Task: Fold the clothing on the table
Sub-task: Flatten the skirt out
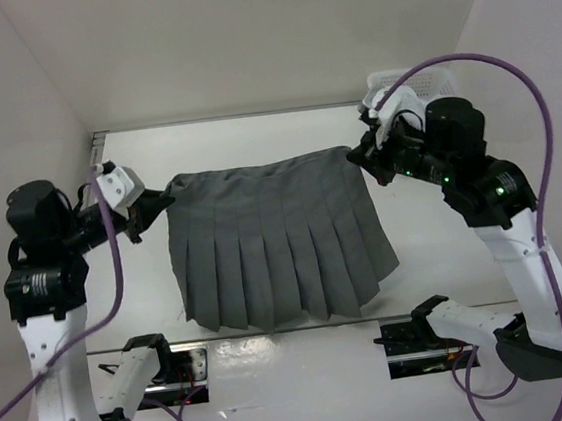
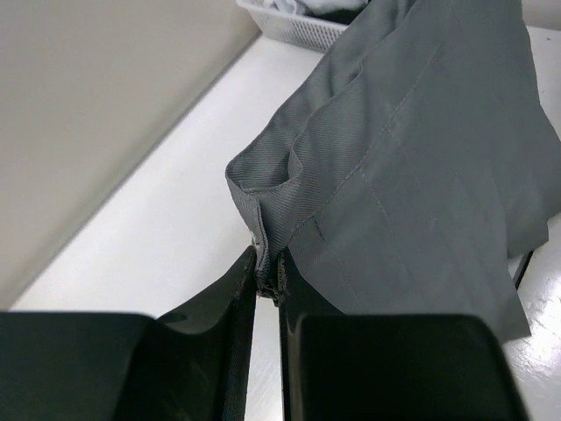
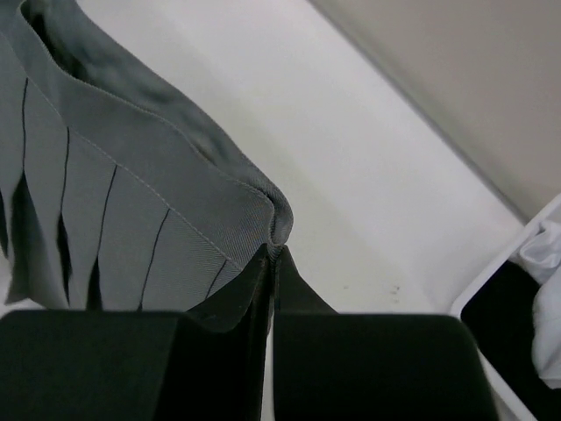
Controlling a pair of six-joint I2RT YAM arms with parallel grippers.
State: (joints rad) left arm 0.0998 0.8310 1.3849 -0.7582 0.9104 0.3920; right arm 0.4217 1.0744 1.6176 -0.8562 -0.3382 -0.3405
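My left gripper should next move the waistband corner it holds outward and down onto the bare tabletop beyond the skirt's band [image 1: 212,159] [image 2: 206,171] and let go of it, because the skirt's hem hangs by the front edge.
The clothing [image 1: 270,247], a dark grey pleated skirt, hangs by its waistband above the white table [image 1: 148,285], its hem near the front edge. My left gripper [image 1: 159,201] is shut on the waistband's left corner; in the left wrist view the gripper [image 2: 267,274] pinches the folded band of the skirt [image 2: 412,158]. My right gripper [image 1: 358,152] is shut on the waistband's right corner; the right wrist view has that gripper [image 3: 273,250] clamping the band's end of the skirt [image 3: 131,210], pleats hanging to the left.
A white basket [image 1: 418,80] stands at the table's back right, behind my right arm; its mesh wall [image 2: 294,24] and the white and black garments [image 3: 543,307] in it show in the wrist views. White panels wall the table on the left, back and right.
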